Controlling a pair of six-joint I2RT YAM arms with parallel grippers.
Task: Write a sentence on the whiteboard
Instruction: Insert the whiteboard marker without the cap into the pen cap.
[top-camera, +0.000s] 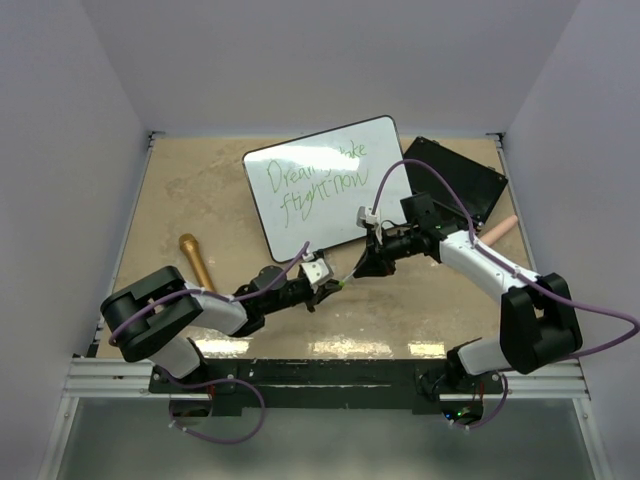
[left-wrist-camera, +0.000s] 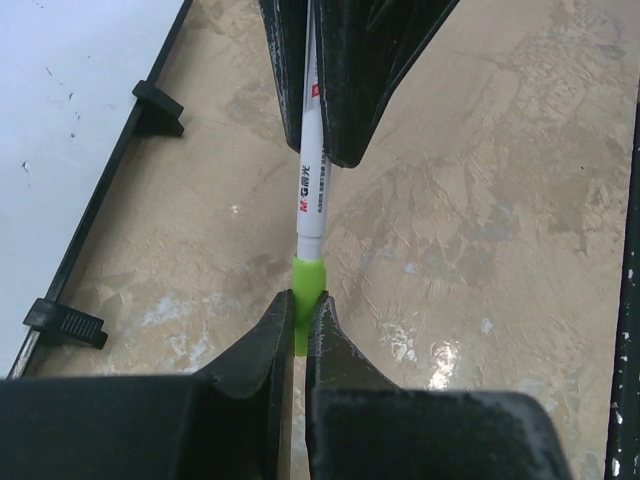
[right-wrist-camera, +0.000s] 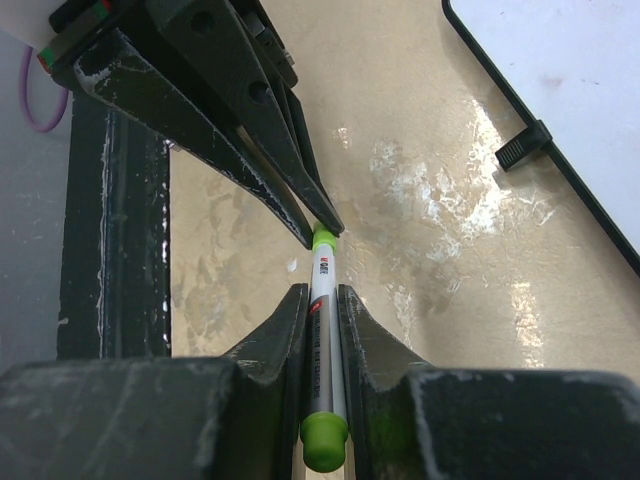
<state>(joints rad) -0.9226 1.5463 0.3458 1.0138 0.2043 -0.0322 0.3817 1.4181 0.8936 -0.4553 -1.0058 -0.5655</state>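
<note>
The green cap (left-wrist-camera: 308, 275) is on the marker, so my right gripper should lower and release it on the bare tabletop before the whiteboard's near edge.
The whiteboard (top-camera: 385, 140) lies tilted at the back of the table and carries two lines of green handwriting. In front of it, both grippers hold one white marker (top-camera: 347, 283) between them. My left gripper (left-wrist-camera: 303, 300) is shut on the marker's green cap (left-wrist-camera: 308, 275). My right gripper (right-wrist-camera: 322, 292) is shut on the marker's white barrel (right-wrist-camera: 325, 330), and the barrel's green end plug (right-wrist-camera: 324, 440) sticks out behind its jaws. The marker hangs a little above the tan table, just off the whiteboard's near edge (left-wrist-camera: 70, 90). The tip is hidden.
A flat black board (top-camera: 455, 180) lies right of the whiteboard, with a pink stick (top-camera: 500, 230) beside it. A golden-brown handled object (top-camera: 195, 258) lies at the left. The whiteboard's black feet (left-wrist-camera: 158, 108) jut from its frame. White walls close in the table.
</note>
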